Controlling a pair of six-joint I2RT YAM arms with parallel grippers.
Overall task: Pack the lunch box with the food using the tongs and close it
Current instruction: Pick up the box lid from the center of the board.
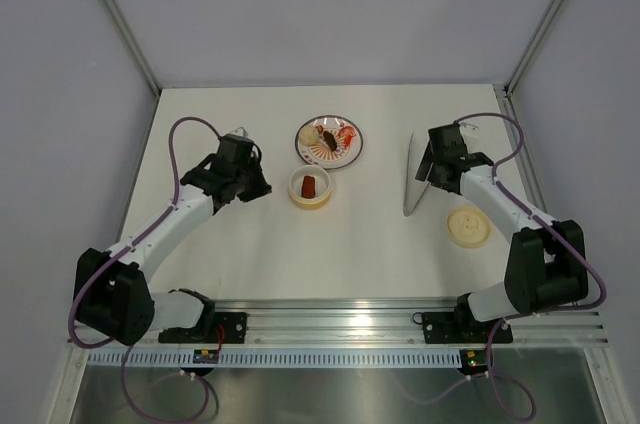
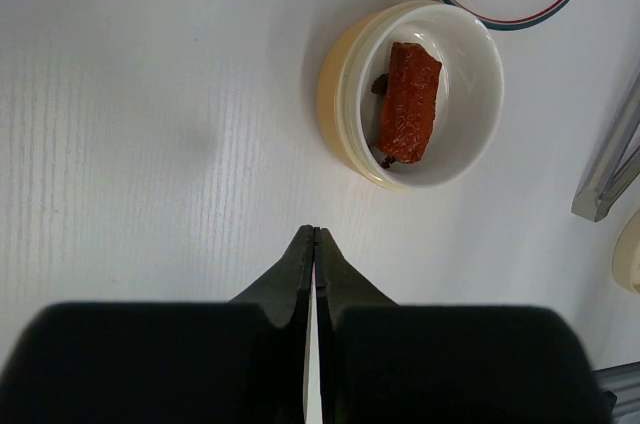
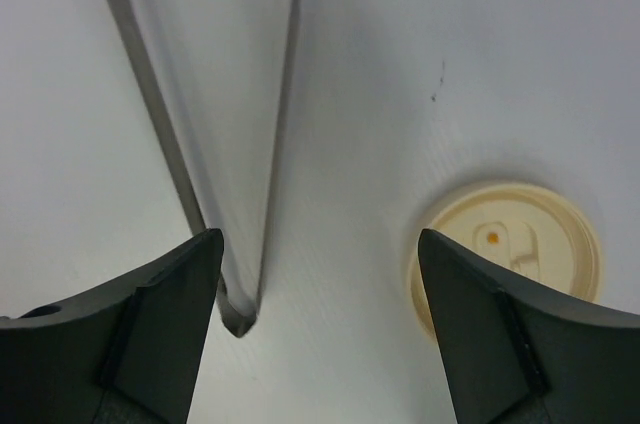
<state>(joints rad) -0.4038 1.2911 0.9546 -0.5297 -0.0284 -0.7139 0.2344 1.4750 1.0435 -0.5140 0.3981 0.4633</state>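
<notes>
Next, my right gripper moves back and down onto the cream lid's rim by the tongs (image 1: 411,179), since that rim is nearest its open fingers.
The lunch box (image 1: 311,188) is a cream-yellow tub in mid-table; in the left wrist view the lunch box (image 2: 336,84) holds one red-brown piece of food (image 2: 408,102). More food (image 1: 330,136) lies on the patterned plate (image 1: 352,151) just behind it. The silver tongs (image 1: 411,179) lie flat on the table at the right. My right gripper (image 1: 425,172) (image 3: 320,239) hovers open over them, and the joined end of the tongs (image 3: 237,316) sits just inside its left finger. My left gripper (image 1: 262,190) (image 2: 315,231) is shut and empty, to the left of the tub.
The flat cream lid (image 1: 468,225) (image 3: 510,244) lies on the table to the right of the tongs, near the right arm. The plate's rim (image 2: 510,4) shows beyond the tub in the left wrist view. Metal frame posts stand at the back corners.
</notes>
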